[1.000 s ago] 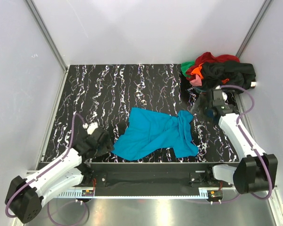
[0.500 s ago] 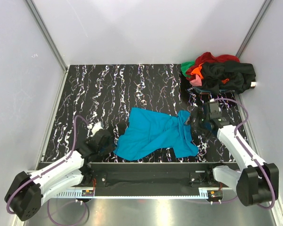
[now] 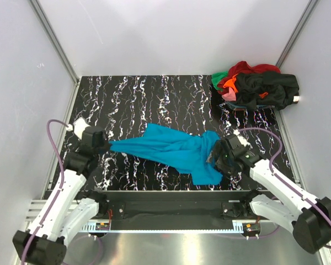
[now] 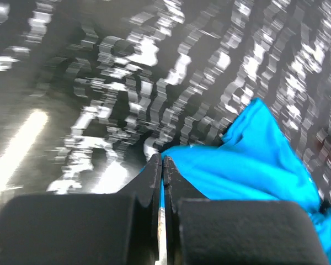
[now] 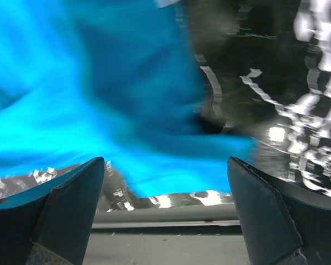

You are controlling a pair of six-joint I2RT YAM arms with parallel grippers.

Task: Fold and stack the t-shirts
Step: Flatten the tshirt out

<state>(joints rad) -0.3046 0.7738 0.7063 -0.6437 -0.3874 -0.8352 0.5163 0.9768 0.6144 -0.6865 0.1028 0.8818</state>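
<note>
I need to lower my open right gripper next onto the flap's edge (image 3: 220,174) (image 5: 241,148) farthest from my left gripper and close it, as the teal t-shirt's near flap lies loose below.
A bright teal-blue t-shirt (image 3: 171,152) lies pulled out long across the middle of the black marbled table. My left gripper (image 3: 103,146) is at its left tip, shut on a thin fold of the teal cloth (image 4: 248,165); in the left wrist view the gripper (image 4: 162,160) pinches the edge with its jaws together. My right gripper (image 3: 217,157) hangs open over the shirt's right end near the front edge. In the right wrist view the gripper (image 5: 165,161) stands wide open, with teal cloth (image 5: 99,99) below it and nothing held. More t-shirts, black, red, orange and green, lie heaped (image 3: 256,83) at the back right.
White walls close in the table (image 3: 154,99) on the left, back and right. The table's near edge and a metal rail (image 5: 165,223) run just below the right gripper. The heap of shirts fills the back right corner.
My left gripper shut on the teal shirt's left edge and dragged it left and back, stretching the shirt out. My right gripper came forward and left over the shirt's right end, still open.
</note>
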